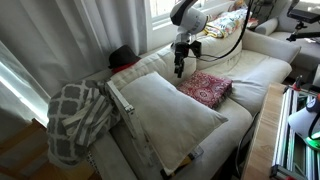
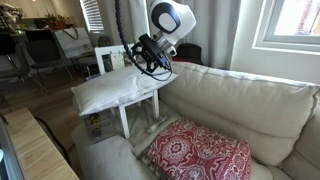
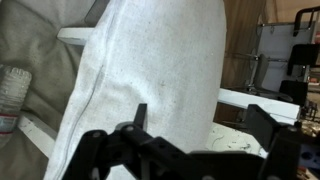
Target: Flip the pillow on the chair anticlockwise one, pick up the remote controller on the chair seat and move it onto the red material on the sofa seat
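My gripper moves toward the left in the wrist view and down onto the pillow's sofa-side end (image 1: 181, 90) (image 3: 88, 98) at its seam next, since one finger hangs beyond the fabric.
The big cream-white pillow (image 1: 165, 118) (image 2: 112, 90) (image 3: 150, 70) lies across the chair (image 2: 126, 118), whose white frame shows beneath it. My gripper (image 1: 181, 64) (image 2: 147, 60) (image 3: 200, 128) hangs open at the pillow's sofa-side edge. In the wrist view one finger (image 3: 135, 116) stands over the pillow and the other beyond its edge, with nothing gripped. The red material (image 1: 206, 88) (image 2: 200, 152) lies flat on the sofa (image 1: 250, 75) (image 2: 245, 100) seat. The remote controller is out of view. The pillow hides the chair seat.
A grey-white lattice blanket (image 1: 78, 120) drapes over the sofa's left end. A dark object (image 1: 122, 55) sits on the sofa back by the curtain. A wooden table (image 2: 40, 150) stands near the chair and a bench with equipment (image 1: 285, 125) beside the sofa.
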Controlling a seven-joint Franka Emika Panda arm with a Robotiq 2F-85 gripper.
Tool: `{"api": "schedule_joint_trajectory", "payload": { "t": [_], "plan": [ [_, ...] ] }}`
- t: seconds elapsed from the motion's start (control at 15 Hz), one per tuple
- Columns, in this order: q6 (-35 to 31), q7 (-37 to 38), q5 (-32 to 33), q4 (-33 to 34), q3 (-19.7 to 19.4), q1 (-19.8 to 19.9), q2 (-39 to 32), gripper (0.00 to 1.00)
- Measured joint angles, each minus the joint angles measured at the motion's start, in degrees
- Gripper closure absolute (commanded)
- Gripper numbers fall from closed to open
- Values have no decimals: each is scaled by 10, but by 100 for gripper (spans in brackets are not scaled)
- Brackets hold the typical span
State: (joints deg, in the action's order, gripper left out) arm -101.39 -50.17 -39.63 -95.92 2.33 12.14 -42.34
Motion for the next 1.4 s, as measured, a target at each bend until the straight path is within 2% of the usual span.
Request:
{"api": "schedule_joint_trajectory", "payload": {
  "t": [0.27,0.53,0.87,0.93,1.0,1.4],
  "plan": [
    [-20,39,-28,28,-2,18,-66,0],
    [-37,38,-70,72,4,38,-128,0],
    [-65,38,-101,122,8,44,-177,0],
    [-65,38,-105,133,9,45,-188,11],
    [-65,38,-109,144,12,46,-199,27],
    [-60,38,-126,193,34,55,-242,72]
  ]
}}
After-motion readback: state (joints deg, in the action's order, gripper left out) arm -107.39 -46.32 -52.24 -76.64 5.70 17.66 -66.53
